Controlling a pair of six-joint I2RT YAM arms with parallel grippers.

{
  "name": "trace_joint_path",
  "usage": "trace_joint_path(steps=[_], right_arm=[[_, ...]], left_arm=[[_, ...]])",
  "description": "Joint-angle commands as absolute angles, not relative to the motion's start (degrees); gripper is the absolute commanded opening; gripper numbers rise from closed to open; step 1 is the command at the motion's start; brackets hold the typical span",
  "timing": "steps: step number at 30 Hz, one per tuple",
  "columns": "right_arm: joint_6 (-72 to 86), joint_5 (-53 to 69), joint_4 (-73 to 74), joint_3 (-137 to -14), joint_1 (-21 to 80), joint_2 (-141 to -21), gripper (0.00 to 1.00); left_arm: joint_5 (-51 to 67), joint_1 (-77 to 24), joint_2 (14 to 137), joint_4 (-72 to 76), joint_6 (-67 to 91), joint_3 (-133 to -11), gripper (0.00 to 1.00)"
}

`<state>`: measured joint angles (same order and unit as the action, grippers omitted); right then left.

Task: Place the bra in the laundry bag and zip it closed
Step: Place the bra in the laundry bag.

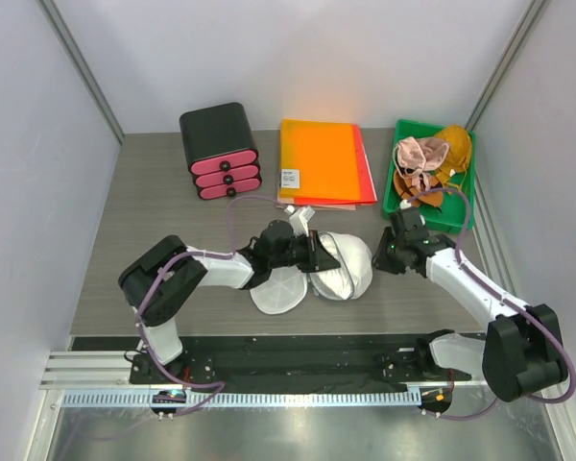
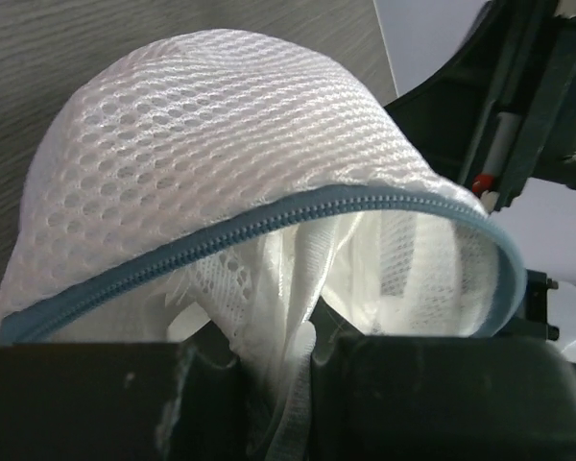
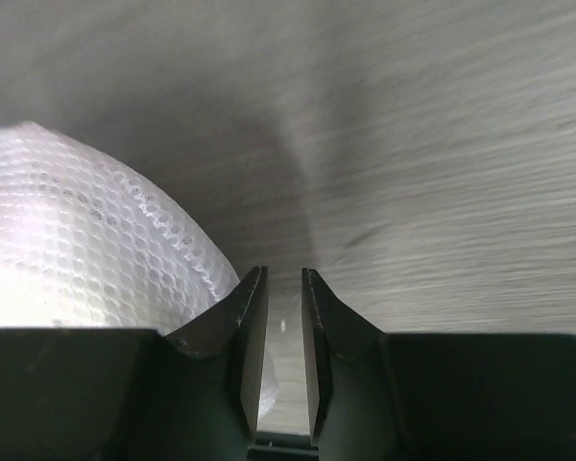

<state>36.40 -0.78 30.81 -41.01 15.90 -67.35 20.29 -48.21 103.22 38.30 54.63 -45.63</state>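
Note:
The white fabric goes down from my left gripper into the bag's opening [image 1: 332, 279] [image 2: 357, 274] next for release, since that lies below, arched open under the zipper.
The white mesh laundry bag [image 1: 346, 261] lies open at mid-table, one half flat [image 1: 280, 288], the other domed half raised. My left gripper [image 1: 317, 252] is shut on white fabric at the bag's opening; in the left wrist view the fabric is pinched between the fingers [image 2: 312, 346], under the blue-grey zipper [image 2: 269, 216] and mesh dome [image 2: 221, 125]. My right gripper [image 1: 384, 255] hovers low just right of the bag [image 3: 67, 240], its jaws [image 3: 284, 288] narrowly apart and empty. Pink and orange bras [image 1: 420, 154] lie in the green tray [image 1: 390, 192].
A black drawer box with pink fronts [image 1: 219, 149] stands at the back left. Orange and red folders [image 1: 322, 160] lie at the back middle. The green tray sits close behind my right arm. Grey walls close in both sides.

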Motion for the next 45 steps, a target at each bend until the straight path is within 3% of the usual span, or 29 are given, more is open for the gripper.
trace_joint_path(steps=[1,8,16,20,21,22,28,30,34,36,39,45], right_arm=[[39.90,8.08,24.79,-38.77,19.24,-68.38,0.27],[36.48,6.32,25.66,-40.34,19.51,-71.45,0.27],[33.14,1.51,30.84,-43.67,19.51,-71.02,0.32],[31.47,-3.24,35.59,-47.19,19.86,-68.21,0.38],[31.12,-3.60,36.81,-47.81,20.04,-67.33,0.39],[30.77,-3.86,37.44,-49.12,20.47,-66.98,0.40],[28.83,-5.27,40.78,-53.69,23.63,-66.88,0.44],[28.13,-5.80,41.57,-54.58,25.13,-67.15,0.45],[27.33,-5.54,42.28,-56.16,26.63,-67.15,0.47],[27.07,-5.54,42.89,-56.69,27.42,-66.19,0.48],[26.02,-6.15,44.46,-58.18,28.65,-65.04,0.49],[25.40,-5.63,44.57,-60.99,33.74,-63.98,0.58]], left_arm=[[21.97,-48.16,96.24,30.51,46.60,-47.28,0.00],[22.85,-48.16,101.59,22.32,43.68,-52.03,0.00],[15.22,-48.08,107.49,17.42,41.84,-57.03,0.01],[12.04,-48.16,105.21,9.86,39.64,-58.18,0.21],[11.52,-48.16,103.38,8.89,39.20,-58.01,0.34],[11.17,-48.16,102.49,7.83,38.85,-57.83,0.40],[11.25,-48.16,95.20,-1.12,38.58,-55.64,0.58],[10.99,-48.16,93.35,-2.46,38.50,-54.15,0.80],[9.76,-48.16,89.22,-6.40,38.76,-52.12,0.83],[9.76,-48.16,87.11,-8.25,38.76,-51.60,0.90],[7.74,-48.16,81.84,-11.77,39.02,-50.11,0.90],[-5.69,-47.55,71.65,-24.15,42.09,-48.87,0.90]])
